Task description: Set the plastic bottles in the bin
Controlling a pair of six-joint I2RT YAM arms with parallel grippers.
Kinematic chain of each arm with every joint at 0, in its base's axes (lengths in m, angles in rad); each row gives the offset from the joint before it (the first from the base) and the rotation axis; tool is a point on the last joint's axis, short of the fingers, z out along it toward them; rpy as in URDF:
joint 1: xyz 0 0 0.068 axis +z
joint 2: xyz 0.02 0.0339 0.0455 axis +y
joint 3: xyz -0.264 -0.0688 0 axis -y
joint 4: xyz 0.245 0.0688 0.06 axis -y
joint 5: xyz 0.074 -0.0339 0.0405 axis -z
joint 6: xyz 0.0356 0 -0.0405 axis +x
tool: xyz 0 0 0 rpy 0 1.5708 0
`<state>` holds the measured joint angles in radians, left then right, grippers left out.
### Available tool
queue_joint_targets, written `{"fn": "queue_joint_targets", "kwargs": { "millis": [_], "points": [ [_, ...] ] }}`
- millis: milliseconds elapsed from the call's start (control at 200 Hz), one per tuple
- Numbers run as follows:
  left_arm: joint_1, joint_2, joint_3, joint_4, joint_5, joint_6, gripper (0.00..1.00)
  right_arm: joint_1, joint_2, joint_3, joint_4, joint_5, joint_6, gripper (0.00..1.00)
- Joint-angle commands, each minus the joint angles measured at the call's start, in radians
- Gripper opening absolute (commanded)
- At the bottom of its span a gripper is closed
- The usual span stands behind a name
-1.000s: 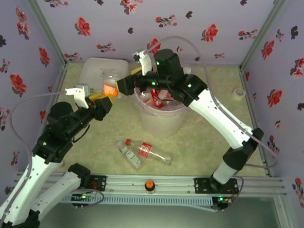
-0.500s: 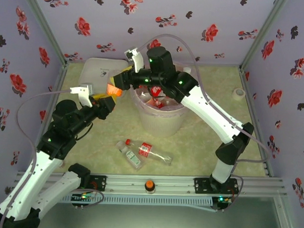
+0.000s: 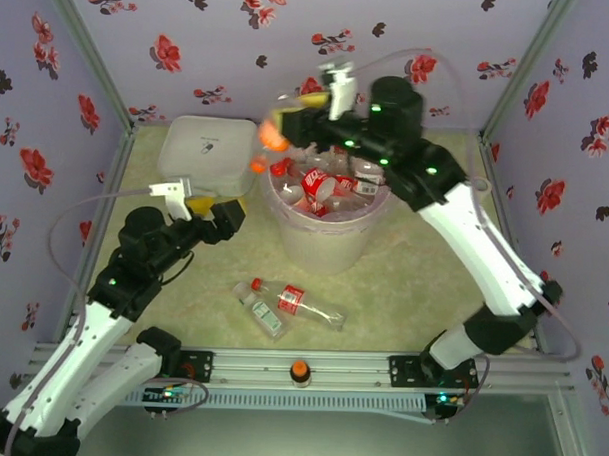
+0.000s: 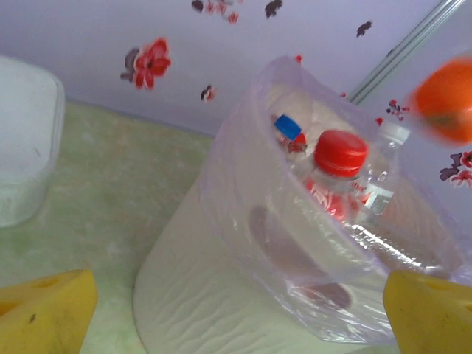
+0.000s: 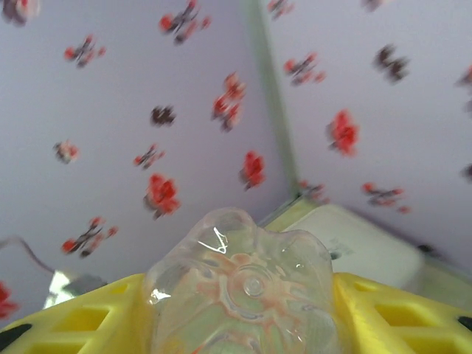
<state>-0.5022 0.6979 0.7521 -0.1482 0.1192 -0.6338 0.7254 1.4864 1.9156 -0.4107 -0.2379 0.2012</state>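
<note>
The bottle moves away from the lidded box with my right gripper next, then goes down into the bin.
My right gripper (image 3: 286, 124) is raised above the bin's far left rim, shut on a clear plastic bottle (image 3: 272, 137) with an orange label, cap hanging down. Its ridged base (image 5: 243, 284) sits between my yellow fingers (image 5: 88, 324) in the right wrist view. The bin (image 3: 329, 244), a white bucket with a pink liner, holds several plastic bottles (image 3: 321, 186) with red and blue caps (image 4: 341, 153). My left gripper (image 3: 219, 211) stands open and empty, low beside the bin's left wall (image 4: 221, 295). Two bottles (image 3: 297, 300) (image 3: 261, 313) lie on the table in front of the bin.
A white lidded box (image 3: 207, 150) sits at the back left, just behind my left gripper. A roll of tape (image 3: 476, 187) lies at the far right by the wall. Flowered walls close in three sides.
The orange-labelled bottle passed from my left gripper to my right. The left opened and drew back and down; the right closed on the bottle and swung it up and right, toward the bin.
</note>
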Motion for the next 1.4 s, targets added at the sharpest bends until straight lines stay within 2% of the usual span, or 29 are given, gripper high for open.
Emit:
{"fn": "queue_joint_targets", "kwargs": {
  "millis": [0, 165, 320, 570, 700, 975, 1175, 1335, 1395],
  "points": [
    [-0.010, 0.067, 0.000, 0.139, 0.057, -0.068, 1.00, -0.070, -0.083, -0.074, 0.051, 0.128, -0.023, 0.27],
    [-0.041, 0.151, -0.003, 0.218, 0.057, -0.084, 1.00, -0.150, -0.100, -0.155, 0.066, 0.162, -0.034, 0.21],
    [-0.067, 0.226, 0.006, 0.269, 0.056, -0.090, 1.00, -0.150, -0.036, -0.181, 0.103, 0.151, -0.062, 0.18],
    [-0.089, 0.327, 0.042, 0.211, 0.019, -0.071, 1.00, -0.147, 0.066, -0.229, 0.168, 0.091, -0.060, 0.15],
    [-0.093, 0.361, 0.050, 0.199, 0.011, -0.067, 1.00, -0.127, 0.112, -0.251, 0.141, 0.109, -0.089, 0.14],
    [-0.093, 0.368, 0.058, 0.180, 0.002, -0.057, 1.00, -0.084, 0.191, -0.291, 0.010, 0.197, -0.143, 0.16],
    [-0.093, 0.367, 0.061, 0.167, -0.006, -0.055, 1.00, -0.070, 0.238, -0.343, -0.034, 0.154, -0.100, 0.17],
    [-0.093, 0.364, 0.065, 0.156, -0.007, -0.053, 1.00, -0.069, 0.242, -0.356, -0.042, 0.144, -0.076, 0.21],
    [-0.093, 0.361, 0.070, 0.148, -0.007, -0.050, 1.00, -0.069, 0.224, -0.335, -0.050, 0.156, -0.080, 0.29]
  ]
}}
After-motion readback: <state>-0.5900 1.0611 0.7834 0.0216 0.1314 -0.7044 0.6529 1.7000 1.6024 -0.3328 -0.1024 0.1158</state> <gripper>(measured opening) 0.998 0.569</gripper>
